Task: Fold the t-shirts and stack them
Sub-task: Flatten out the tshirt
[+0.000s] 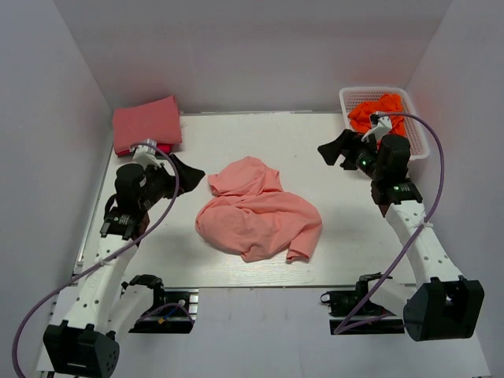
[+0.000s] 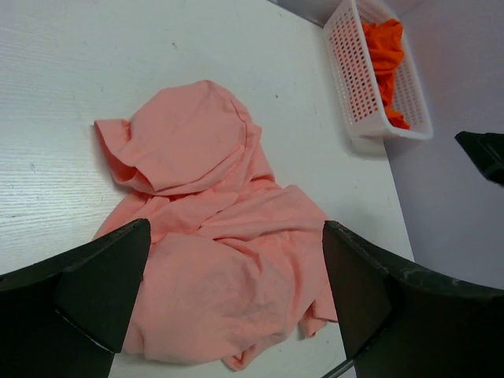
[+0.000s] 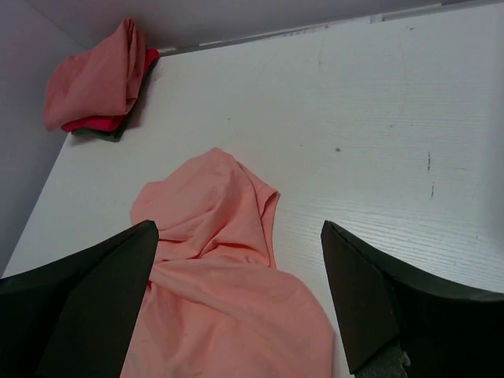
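Note:
I need to move my right gripper down and sideways next, onto the crumpled shirt's basket-side far corner (image 1: 276,172) (image 3: 273,194). That corner is below my right gripper, to its left in the top view.
A salmon pink t-shirt (image 1: 256,209) lies crumpled in the middle of the table; it also shows in the left wrist view (image 2: 213,236) and the right wrist view (image 3: 228,268). A folded rose pink t-shirt (image 1: 146,123) tops a small stack at the back left, also in the right wrist view (image 3: 94,79). My left gripper (image 1: 187,172) is open and empty, held above the table left of the crumpled shirt. My right gripper (image 1: 337,150) is open and empty, held above the table to the shirt's right.
A white basket (image 1: 413,126) at the back right holds orange cloth (image 1: 376,112); it shows in the left wrist view too (image 2: 346,87). White walls close the table on three sides. The arm bases stand at the near edge.

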`<state>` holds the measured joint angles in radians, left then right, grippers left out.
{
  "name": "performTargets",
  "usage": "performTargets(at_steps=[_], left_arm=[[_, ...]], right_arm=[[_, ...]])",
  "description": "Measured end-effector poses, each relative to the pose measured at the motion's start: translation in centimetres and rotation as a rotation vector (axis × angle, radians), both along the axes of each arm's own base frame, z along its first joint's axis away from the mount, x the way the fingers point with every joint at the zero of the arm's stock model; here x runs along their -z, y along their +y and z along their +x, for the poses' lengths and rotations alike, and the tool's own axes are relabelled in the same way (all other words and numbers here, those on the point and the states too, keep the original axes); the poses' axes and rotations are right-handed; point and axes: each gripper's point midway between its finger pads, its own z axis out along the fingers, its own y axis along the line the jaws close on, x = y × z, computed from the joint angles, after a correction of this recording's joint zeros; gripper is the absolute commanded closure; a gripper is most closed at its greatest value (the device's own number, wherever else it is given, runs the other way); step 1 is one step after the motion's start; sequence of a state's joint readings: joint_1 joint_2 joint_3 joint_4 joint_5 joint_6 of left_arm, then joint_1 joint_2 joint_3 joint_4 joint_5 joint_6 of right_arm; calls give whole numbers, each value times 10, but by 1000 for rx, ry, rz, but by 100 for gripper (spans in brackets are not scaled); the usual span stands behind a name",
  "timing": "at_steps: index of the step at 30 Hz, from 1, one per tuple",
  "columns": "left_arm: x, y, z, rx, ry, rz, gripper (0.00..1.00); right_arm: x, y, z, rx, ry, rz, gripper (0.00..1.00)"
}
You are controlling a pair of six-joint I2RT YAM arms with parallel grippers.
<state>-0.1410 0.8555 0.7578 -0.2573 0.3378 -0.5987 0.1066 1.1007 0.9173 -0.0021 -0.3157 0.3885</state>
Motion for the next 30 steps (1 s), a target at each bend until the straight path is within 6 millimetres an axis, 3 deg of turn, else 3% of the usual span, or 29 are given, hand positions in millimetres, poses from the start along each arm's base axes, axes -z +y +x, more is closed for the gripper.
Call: performTargets(at_steps=[3, 7, 11, 16, 21, 26, 30], left_arm=[[-5, 4, -3, -21, -25, -6, 0], [10, 2, 1, -20, 30, -3, 0], [53, -2, 10, -4, 167, 12, 0], [122, -7, 10, 17, 388, 36, 0], [170, -10, 16, 21, 521, 54, 4], [211, -12, 20, 15, 656, 77, 26], [216, -14, 32, 1, 680, 99, 37]], right_arm=[[6, 0, -6, 1, 12, 8, 10], [21, 0, -12, -2, 54, 5, 10], [39, -2, -8, -1, 141, -33, 10], [65, 3, 15, -12, 249, -121, 10], [95, 36, 35, -99, 346, -219, 10], [131, 84, 81, -151, 393, -348, 12], [181, 112, 110, -154, 449, -468, 15]])
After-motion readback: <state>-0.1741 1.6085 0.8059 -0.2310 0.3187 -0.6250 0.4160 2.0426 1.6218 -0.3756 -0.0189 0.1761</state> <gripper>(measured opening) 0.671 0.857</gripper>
